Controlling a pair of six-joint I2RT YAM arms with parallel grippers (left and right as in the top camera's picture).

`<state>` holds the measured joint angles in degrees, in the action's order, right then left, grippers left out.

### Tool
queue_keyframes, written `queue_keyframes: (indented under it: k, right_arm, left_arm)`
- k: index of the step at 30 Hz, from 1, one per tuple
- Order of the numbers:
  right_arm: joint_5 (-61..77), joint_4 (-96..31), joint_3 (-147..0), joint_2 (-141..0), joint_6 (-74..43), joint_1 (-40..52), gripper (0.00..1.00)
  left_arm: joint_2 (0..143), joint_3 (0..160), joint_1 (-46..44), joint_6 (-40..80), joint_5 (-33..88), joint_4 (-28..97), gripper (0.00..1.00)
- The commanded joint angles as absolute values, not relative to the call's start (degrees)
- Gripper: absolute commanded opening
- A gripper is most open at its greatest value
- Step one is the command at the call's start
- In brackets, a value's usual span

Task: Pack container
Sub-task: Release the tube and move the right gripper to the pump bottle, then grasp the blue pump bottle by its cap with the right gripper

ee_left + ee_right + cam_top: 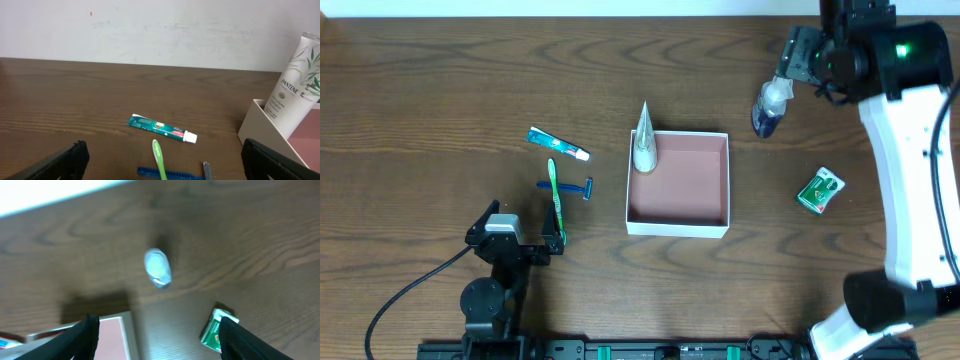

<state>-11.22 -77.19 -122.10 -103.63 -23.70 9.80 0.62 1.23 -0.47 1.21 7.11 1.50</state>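
The robot's right gripper will next lower its open fingers to either side of the white cap of the blue bottle [778, 91] [156, 262].
The container [678, 226] is a square white-walled box with a pink interior at the table's middle. A white Pantene tube [644, 140] stands in its far left corner, and the tube also shows in the left wrist view [297, 85]. A toothpaste tube [558, 144], a green toothbrush [556, 200] and a blue razor [570, 186] lie left of the container. My left gripper [520, 238] is open and empty just in front of them [165, 145]. My right gripper [788, 62] is open and empty, raised above a blue white-capped bottle [771, 108], which also shows in the right wrist view [158, 268].
A green and white packet [820, 190] lies right of the container, and it shows in the right wrist view [216, 326]. The container's corner [112, 330] shows there too. A black cable runs from my left gripper to the front left.
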Motion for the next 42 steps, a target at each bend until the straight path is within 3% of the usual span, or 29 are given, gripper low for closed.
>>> queue_keyframes:
  k: [1, 19, 35, 42]
  right_arm:
    - [-7.03, -77.47, -121.58, -107.35, -16.6, 8.27, 0.77]
    - [-7.03, -72.93, -121.58, -121.56, -9.43, 6.52, 0.74]
    - [-5.48, -67.09, -121.05, -125.86, -5.93, 5.21, 0.5]
    - [-3.55, -66.15, -120.99, -126.17, -5.04, 5.26, 0.26]
  left_arm:
    - [0.34, 0.23, -0.27, 0.45, 7.94, 3.4, 0.98]
    - [0.34, 0.23, -0.27, 0.45, 7.94, 3.4, 0.98]
    - [0.34, 0.23, -0.27, 0.45, 7.94, 3.4, 0.98]
    - [0.34, 0.23, -0.27, 0.45, 7.94, 3.4, 0.98]
